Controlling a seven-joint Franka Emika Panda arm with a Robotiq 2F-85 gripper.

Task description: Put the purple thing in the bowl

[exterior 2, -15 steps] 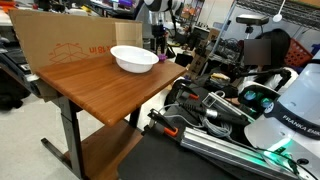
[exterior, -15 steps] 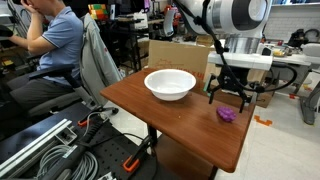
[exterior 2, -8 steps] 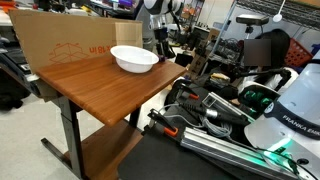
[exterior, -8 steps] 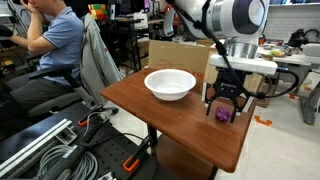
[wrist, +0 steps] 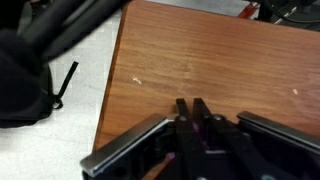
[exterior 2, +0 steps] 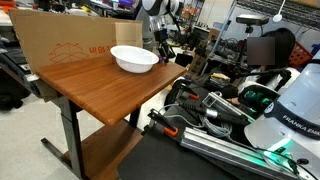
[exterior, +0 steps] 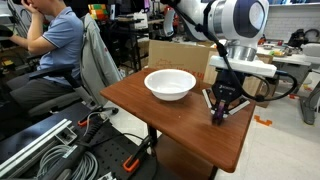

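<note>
My gripper rises from the tabletop next, carries the purple thing pinched in its fingers over the white bowl's open middle and lowers it to release.
The white bowl point(exterior: 170, 93) point(exterior 2: 133, 64) stands on the wooden table point(exterior: 165, 128) point(exterior 2: 90, 88), toward its far side. To the right of the bowl in an exterior view, my gripper point(exterior: 218, 118) reaches down to the tabletop with its fingers drawn together. In the wrist view the gripper point(wrist: 190, 104) has both black fingers almost touching. Only slivers of the purple thing point(wrist: 198, 130) show between them. In the other exterior view the gripper point(exterior 2: 160, 47) stands behind the bowl, and a bit of the purple thing shows there.
A cardboard box point(exterior: 178, 52) point(exterior 2: 60, 45) stands against the table's back edge. A seated person point(exterior: 55, 42) is beyond the table's left end. Cables and equipment point(exterior: 60, 150) lie on a black workbench. The table's right edge point(exterior: 243, 135) is close to my gripper.
My gripper came down over the purple thing and its fingers closed on it. The purple thing, plainly seen on the table before, is now mostly covered by the fingers.
</note>
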